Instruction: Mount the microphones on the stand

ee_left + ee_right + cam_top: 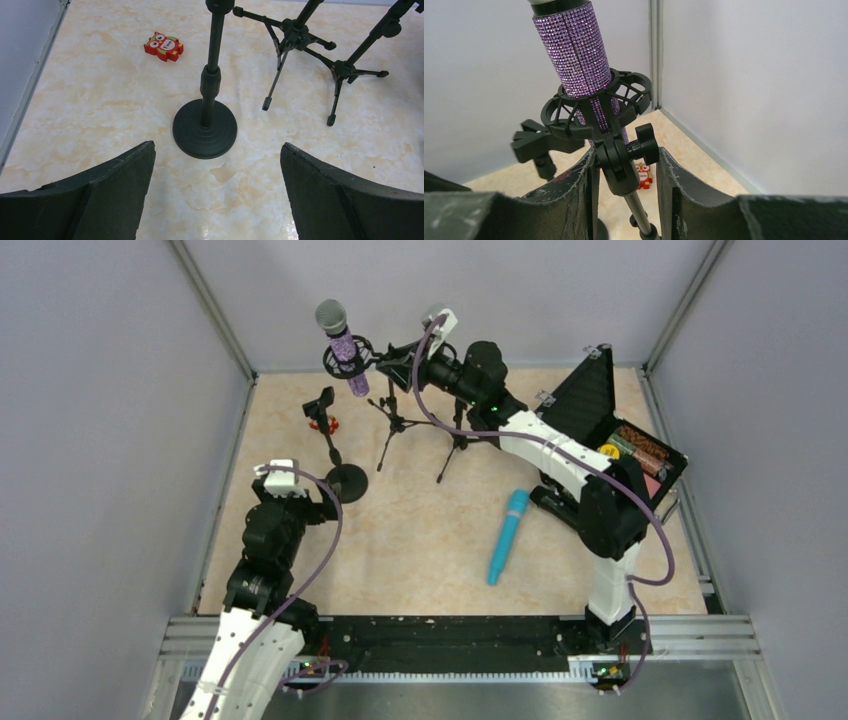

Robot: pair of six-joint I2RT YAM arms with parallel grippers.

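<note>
The purple microphone (345, 352) is mounted. My right gripper needs to lower the first stand's feet onto the tabletop below, beside the second tripod stand, and let go.
The glittery purple microphone (345, 352) (574, 50) with a silver mesh head stands in the black shock mount (596, 107) of a tripod stand (398, 425). My right gripper (396, 360) (626, 152) is shut on that stand's swivel joint and knob (644, 145), just below the mount. The turquoise microphone (508, 536) lies on the table to the right. A round-base stand (345, 482) (205, 127) with an empty clip (321, 404) stands at the left. My left gripper (318, 498) (217, 146) is open just in front of its base, holding nothing.
A second tripod stand (456, 440) (350, 70) stands beside the first. A small red owl toy (323, 424) (164, 46) lies near the back left. An open black case (610, 420) with poker chips sits at the right. Grey walls close in the table.
</note>
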